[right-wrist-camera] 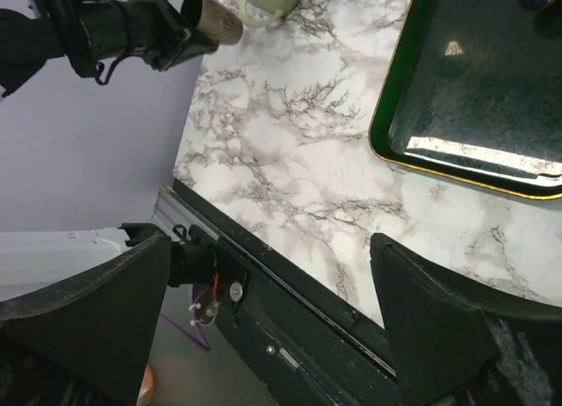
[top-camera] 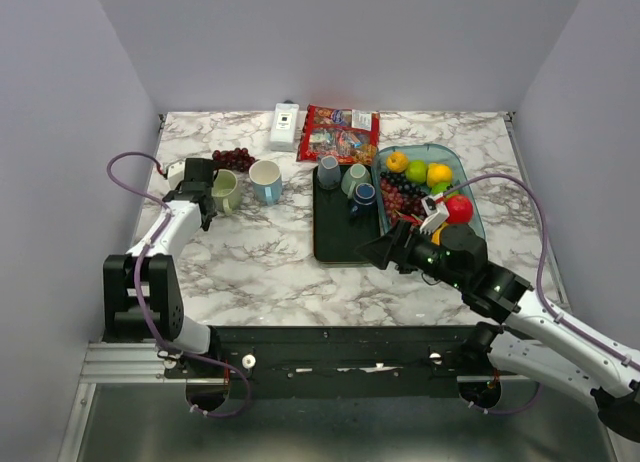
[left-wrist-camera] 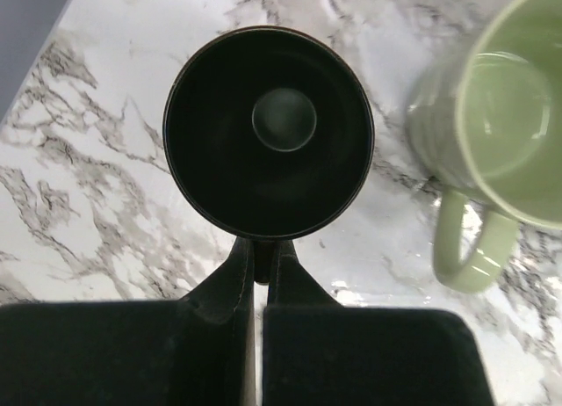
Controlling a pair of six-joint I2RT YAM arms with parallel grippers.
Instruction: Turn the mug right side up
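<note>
The right gripper reaches outward and down onto its near-side handle (top-camera: 354,214) next, as the blue mug stands base up in the tray, outward and below.
The mug (left-wrist-camera: 269,131) is dark, and the left wrist view looks straight into its open mouth down to its round bottom. My left gripper (left-wrist-camera: 261,248) is shut on the mug's handle at the near side of its rim. From above, the mug (top-camera: 200,170) and the left gripper (top-camera: 203,182) are at the table's far left. In the right wrist view the mug (right-wrist-camera: 213,18) shows a brownish wall beyond the arm. Whether it rests on the marble I cannot tell. My right gripper (top-camera: 385,250) (right-wrist-camera: 270,243) stands open and empty over the tray's near right corner.
A green mug (top-camera: 226,190) (left-wrist-camera: 518,116) stands upright just right of the held mug, with a blue-and-white mug (top-camera: 266,180) beside it. Grapes (top-camera: 234,158), a white box (top-camera: 285,125) and a snack bag (top-camera: 340,134) lie behind. A dark tray (top-camera: 335,237) holds small cups, next to a fruit tub (top-camera: 474,207).
</note>
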